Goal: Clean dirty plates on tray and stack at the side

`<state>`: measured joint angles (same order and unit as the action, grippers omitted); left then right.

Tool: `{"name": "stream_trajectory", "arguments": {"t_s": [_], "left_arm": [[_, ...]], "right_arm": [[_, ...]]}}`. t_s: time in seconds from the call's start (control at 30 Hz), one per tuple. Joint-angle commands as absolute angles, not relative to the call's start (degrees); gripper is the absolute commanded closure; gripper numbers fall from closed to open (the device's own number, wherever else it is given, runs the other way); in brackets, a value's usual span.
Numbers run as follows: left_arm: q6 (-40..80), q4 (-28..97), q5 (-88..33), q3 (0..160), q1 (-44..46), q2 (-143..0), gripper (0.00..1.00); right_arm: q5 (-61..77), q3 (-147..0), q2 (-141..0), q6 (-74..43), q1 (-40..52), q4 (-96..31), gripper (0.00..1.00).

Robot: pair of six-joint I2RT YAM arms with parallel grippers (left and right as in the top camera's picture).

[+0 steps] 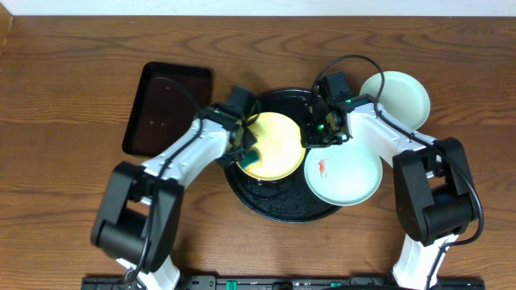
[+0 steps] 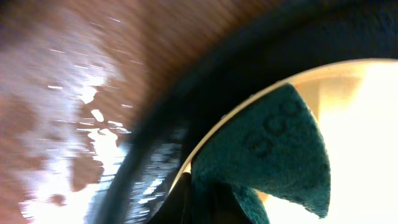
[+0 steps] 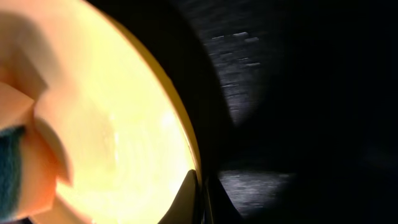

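My right gripper will next lift the yellow plate (image 1: 276,143), carry it onto the clean mint plate to the gripper's right in the overhead view and let it go.
A pale yellow plate (image 1: 276,143) lies on the round black tray (image 1: 278,208). My left gripper (image 1: 244,153) is shut on a green sponge (image 1: 252,159) that rests on the plate's left part; in the left wrist view the sponge (image 2: 280,149) covers the yellow plate (image 2: 367,124) beside the tray's rim (image 2: 180,124). My right gripper (image 1: 311,138) is shut on the yellow plate's right rim, its fingers (image 3: 189,196) pinching the edge of the plate (image 3: 124,124). A mint plate with a red smear (image 1: 344,173) overlaps the tray's right edge. Another mint plate (image 1: 397,98) sits on the table at the right.
A rectangular black tray (image 1: 165,109) lies on the wooden table at the back left. The arms' bases stand at the front left and front right edges.
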<state>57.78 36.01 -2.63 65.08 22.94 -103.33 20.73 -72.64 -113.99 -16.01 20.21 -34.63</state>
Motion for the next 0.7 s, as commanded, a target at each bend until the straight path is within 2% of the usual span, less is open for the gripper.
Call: {"name": "stream_trajectory", "arguments": {"t_s": [0.0, 0.1, 0.3, 0.43, 0.67], "left_arm": [[55.09, 39.77, 10.11, 62.92, 17.28, -96.49, 0.93], [54.04, 42.24, 13.96, 62.89, 14.15, -89.93, 0.92], [47.48, 44.36, 14.33, 62.89, 6.87, -80.38, 0.93], [42.48, 44.95, 12.43, 62.89, 3.27, -78.7, 0.92], [36.77, 44.73, 8.99, 62.89, 1.26, -79.94, 0.92]], "right_arm": [[14.83, -72.31, -114.65, -16.69, 18.85, -35.14, 0.99], [14.85, -72.4, -114.63, -16.67, 18.85, -35.18, 0.99], [14.85, -75.77, -114.48, -16.05, 18.85, -37.47, 0.99], [14.17, -80.62, -113.3, -12.73, 18.85, -41.52, 0.99], [1.52, -91.0, -109.93, -9.54, 20.16, -50.28, 0.99]]}}
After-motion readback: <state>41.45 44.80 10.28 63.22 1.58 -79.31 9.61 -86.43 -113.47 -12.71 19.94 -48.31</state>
